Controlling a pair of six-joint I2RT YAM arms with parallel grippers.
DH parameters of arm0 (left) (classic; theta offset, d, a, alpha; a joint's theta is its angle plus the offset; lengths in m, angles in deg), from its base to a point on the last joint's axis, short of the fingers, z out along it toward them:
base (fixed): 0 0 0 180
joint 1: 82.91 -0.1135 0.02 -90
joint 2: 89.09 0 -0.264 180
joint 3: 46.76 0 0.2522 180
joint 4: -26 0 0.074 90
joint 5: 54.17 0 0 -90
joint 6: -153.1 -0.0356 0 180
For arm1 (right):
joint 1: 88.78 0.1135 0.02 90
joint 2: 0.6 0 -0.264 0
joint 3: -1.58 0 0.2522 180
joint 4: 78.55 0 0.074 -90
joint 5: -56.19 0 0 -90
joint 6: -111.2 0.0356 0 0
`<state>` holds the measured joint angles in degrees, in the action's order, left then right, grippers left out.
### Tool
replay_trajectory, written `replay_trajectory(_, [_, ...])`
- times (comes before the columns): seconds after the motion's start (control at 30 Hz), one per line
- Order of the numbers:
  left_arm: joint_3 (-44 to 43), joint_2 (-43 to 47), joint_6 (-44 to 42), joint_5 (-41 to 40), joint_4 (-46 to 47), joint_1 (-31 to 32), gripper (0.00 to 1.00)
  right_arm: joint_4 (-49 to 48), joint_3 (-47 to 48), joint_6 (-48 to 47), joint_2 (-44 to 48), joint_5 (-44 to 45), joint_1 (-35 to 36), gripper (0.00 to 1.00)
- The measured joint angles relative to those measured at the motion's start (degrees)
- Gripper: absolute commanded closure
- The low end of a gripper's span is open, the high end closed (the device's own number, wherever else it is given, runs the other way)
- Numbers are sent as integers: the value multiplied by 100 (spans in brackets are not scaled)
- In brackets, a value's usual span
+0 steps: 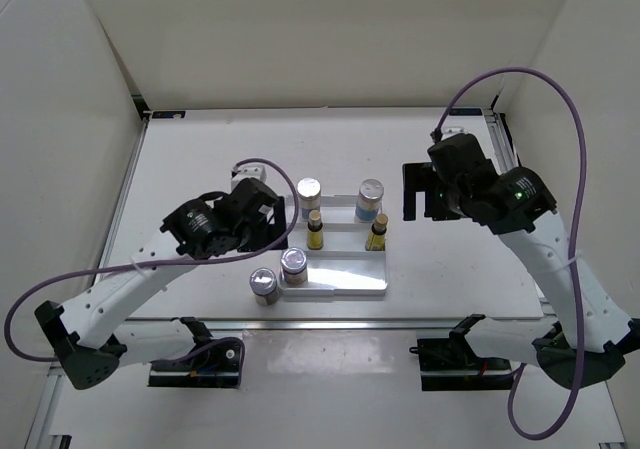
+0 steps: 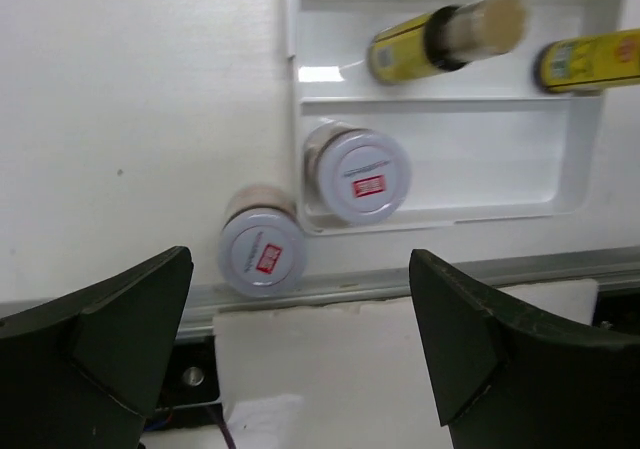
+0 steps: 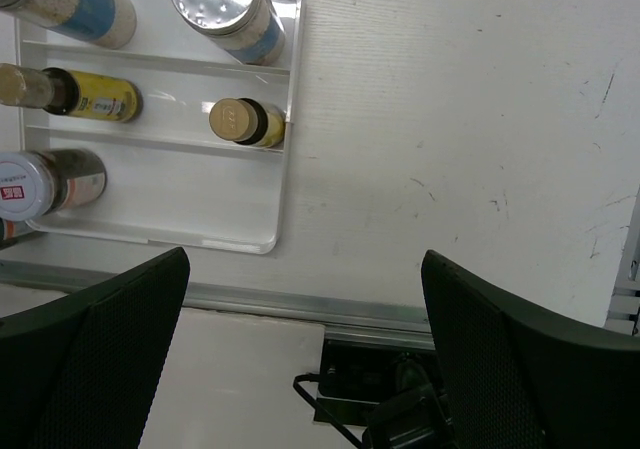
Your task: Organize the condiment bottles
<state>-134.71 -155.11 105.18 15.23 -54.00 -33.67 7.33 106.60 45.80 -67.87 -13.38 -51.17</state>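
Observation:
The loose jar on the table stands below and back of my open left gripper, by the metal bar. Next, my left gripper lowers and draws back around the loose jar's lid (image 1: 263,280) (image 2: 262,254).
A white ridged tray (image 1: 345,274) holds two tall silver-capped bottles (image 1: 309,193) (image 1: 371,199) in its back row. Two slim yellow bottles (image 1: 315,229) (image 1: 378,232) stand in the middle row. One short silver-lidded jar (image 1: 294,265) stands in the front row. The other short jar (image 1: 263,285) stands on the table, touching the tray's front left corner. My left gripper (image 1: 268,219) hovers open and empty left of the tray; its wrist view shows both jars (image 2: 357,174) (image 2: 262,252). My right gripper (image 1: 414,191) is open and empty, right of the tray.
A metal rail (image 2: 450,274) runs across the table in front of the tray, close to the loose jar. White walls enclose the left, right and back. Bare table (image 3: 450,119) lies right of the tray.

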Motion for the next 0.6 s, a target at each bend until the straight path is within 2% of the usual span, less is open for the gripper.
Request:
replay_trajectory(0.1, [522, 149, 184, 122, -297, -146, 0, -2, 0, -66, -122, -90, 0, 0])
replay_trajectory(0.3, [1652, 203, 352, 584, -267, -151, 0, 17, 24, -221, -503, -308, -2, 0])
replay_trajectory(0.47, [2162, 262, 389, 765, -46, -151, 0, 190, 275, -334, -822, -455, 0, 0])
replay_trajectory(0.6, [2232, 240, 376, 841, 203, -151, 0, 267, 444, -417, -929, -514, 0, 0])
